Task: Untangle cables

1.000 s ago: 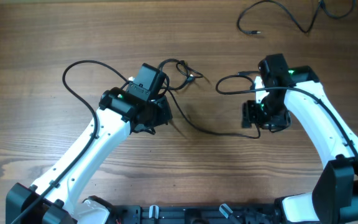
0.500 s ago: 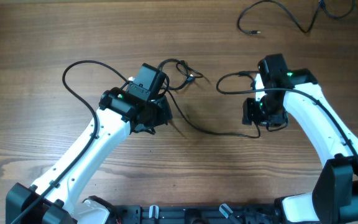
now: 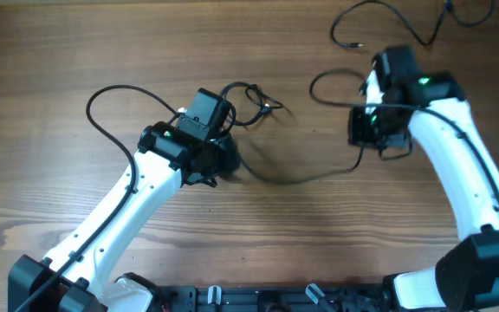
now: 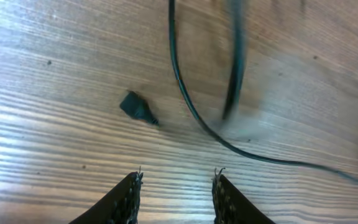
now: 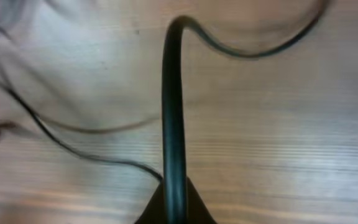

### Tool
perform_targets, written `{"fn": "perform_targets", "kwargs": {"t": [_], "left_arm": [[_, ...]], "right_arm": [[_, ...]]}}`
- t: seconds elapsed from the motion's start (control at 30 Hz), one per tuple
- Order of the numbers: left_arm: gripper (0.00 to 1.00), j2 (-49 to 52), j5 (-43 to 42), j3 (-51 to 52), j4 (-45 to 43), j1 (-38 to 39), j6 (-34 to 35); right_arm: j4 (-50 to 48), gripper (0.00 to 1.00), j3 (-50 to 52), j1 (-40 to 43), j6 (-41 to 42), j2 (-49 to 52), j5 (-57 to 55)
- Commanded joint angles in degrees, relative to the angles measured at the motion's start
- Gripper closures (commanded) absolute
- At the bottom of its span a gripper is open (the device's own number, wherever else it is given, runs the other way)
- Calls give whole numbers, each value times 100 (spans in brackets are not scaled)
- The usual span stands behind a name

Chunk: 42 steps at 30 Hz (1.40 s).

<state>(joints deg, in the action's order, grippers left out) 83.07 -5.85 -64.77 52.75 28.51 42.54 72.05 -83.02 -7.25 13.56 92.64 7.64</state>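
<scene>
Next, my right gripper should swing away from the knot and release the cable, since the bare wood lies outward and to the gripper's right in the overhead view.
A thin black cable (image 3: 310, 178) sags across the wooden table from my left gripper (image 3: 223, 160) to my right gripper (image 3: 359, 130). The right gripper (image 5: 174, 186) is shut on this cable (image 5: 173, 124), which rises straight out of the jaws and bends away. My left gripper (image 4: 177, 180) is open with bare wood between its fingertips. Just ahead of it lie a cable strand (image 4: 191, 112) and a small plug end (image 4: 138, 109). A small knot of cables (image 3: 254, 100) sits beyond the left wrist.
Another loose black cable (image 3: 405, 22) lies at the far right of the table. A thicker black cable (image 3: 102, 108) fixed to the left arm loops out to the left. The arm bases stand along the near edge.
The right gripper has shut on the cable and moved away from me and rightwards, dragging the strand with it. The left gripper has opened from shut; its arm stayed put.
</scene>
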Motion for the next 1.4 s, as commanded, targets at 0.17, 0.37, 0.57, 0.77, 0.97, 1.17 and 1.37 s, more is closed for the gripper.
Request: {"fn": "perform_targets", "kwargs": {"t": [0.17, 0.37, 0.57, 0.77, 0.97, 1.17, 1.37], "left_arm": [[48, 37, 11, -11, -15, -2, -4], [48, 37, 13, -11, -17, -2, -4], [48, 37, 13, -11, -17, -2, -4], [49, 37, 11, -11, -15, -2, -4], [49, 37, 11, -11, -66, -2, -2], [49, 37, 13, -11, -138, -2, -4], [50, 37, 13, -11, -177, -2, -2]], "right_arm": [[1025, 96, -3134, 1641, -557, -37, -92], [756, 96, -3532, 2413, -562, -37, 903], [-426, 96, -3530, 2564, 79, -22, 898], [-1451, 96, -3515, 2592, 763, 232, -859], [-2326, 96, -3515, 2601, 697, 1088, -385], [-2312, 96, -3515, 2618, 1250, 1926, -483], [-2208, 96, -3512, 2745, 1185, 2490, -2476]]}}
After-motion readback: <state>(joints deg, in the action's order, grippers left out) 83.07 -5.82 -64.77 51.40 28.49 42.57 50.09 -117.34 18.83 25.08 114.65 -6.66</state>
